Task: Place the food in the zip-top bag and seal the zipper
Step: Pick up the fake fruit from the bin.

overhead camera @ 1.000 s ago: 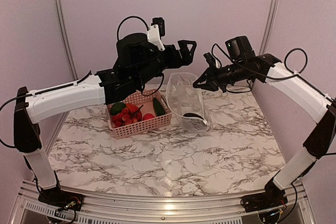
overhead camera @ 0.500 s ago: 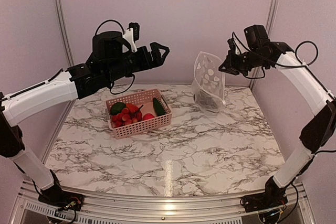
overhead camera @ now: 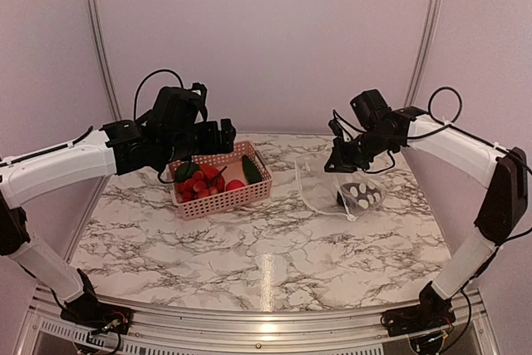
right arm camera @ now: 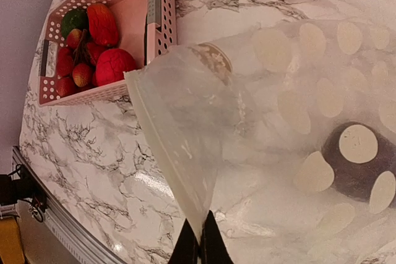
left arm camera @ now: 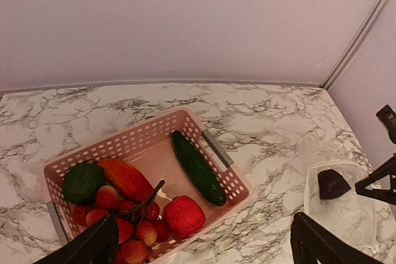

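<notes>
Next, my left gripper comes down into the pink basket [overhead camera: 249,197], its fingers tilting downward onto the dark stem among the red pieces, since that stem lies below it.
The food [left arm camera: 184,216] lies in a pink lattice basket [overhead camera: 249,197]: red pieces, a dark green cucumber [left arm camera: 198,168], a round green piece [left arm camera: 82,182] and an orange one [left arm camera: 127,178]. One dark piece [overhead camera: 356,198] sits inside the dotted clear zip-top bag [overhead camera: 326,190], which lies slumped on the table to the right of the basket. My right gripper [overhead camera: 334,164] is shut on the bag's mouth edge, pinching the zipper strip [right arm camera: 162,137] between its fingertips [right arm camera: 201,242]. My left gripper [overhead camera: 223,137] hangs open just above the basket's back edge, holding nothing.
The marble table [overhead camera: 266,247] runs to a metal rail at the near edge. Pale walls close in at the back and both sides. The basket's grey handle [left arm camera: 216,149] faces the bag.
My right arm has swung down and lowered the bag from hanging in the air onto the table. My left arm has dropped and drawn back left over the basket, still open.
</notes>
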Controlling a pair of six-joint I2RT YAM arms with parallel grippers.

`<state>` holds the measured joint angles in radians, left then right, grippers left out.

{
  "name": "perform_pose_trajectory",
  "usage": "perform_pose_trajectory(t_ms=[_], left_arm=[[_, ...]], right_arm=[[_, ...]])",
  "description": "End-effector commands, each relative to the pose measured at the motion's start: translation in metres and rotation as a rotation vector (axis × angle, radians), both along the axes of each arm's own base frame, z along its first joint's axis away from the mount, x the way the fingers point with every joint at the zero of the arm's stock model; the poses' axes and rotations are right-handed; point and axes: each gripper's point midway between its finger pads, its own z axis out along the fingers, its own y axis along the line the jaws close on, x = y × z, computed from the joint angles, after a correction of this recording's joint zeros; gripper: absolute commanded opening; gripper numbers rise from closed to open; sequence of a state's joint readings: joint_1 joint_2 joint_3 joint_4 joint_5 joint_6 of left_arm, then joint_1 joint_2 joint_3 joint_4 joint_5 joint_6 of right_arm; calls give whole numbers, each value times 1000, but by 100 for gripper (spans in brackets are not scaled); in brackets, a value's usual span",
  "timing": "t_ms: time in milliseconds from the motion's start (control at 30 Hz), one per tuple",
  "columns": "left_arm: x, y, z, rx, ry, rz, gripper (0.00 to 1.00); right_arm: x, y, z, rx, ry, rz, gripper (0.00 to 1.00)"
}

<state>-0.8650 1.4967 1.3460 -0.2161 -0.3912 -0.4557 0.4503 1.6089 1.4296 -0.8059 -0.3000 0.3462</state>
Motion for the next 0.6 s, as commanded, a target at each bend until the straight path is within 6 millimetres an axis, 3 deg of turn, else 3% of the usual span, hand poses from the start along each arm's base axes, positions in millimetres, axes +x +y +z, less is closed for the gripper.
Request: perform_pose_trajectory(t_ms=[0,167,300,400,567], left_arm=[[15,94,-23,217,-13,389,99],[13,69,-41,275,69,204,90],[-1,48,-64,275,211,70,73],[-16,60,-72,264,330,124,70],[-30,53,-82,218,351,44,64]], right_arm=[[-10,28,9,106,-48,91,0],[-23,31,-4,138,-28,126,0],[-19,25,-4,96,-51,108,0],[-9,21,6,71,-66,63,0],[-9,29,20,118,-79,71,0]])
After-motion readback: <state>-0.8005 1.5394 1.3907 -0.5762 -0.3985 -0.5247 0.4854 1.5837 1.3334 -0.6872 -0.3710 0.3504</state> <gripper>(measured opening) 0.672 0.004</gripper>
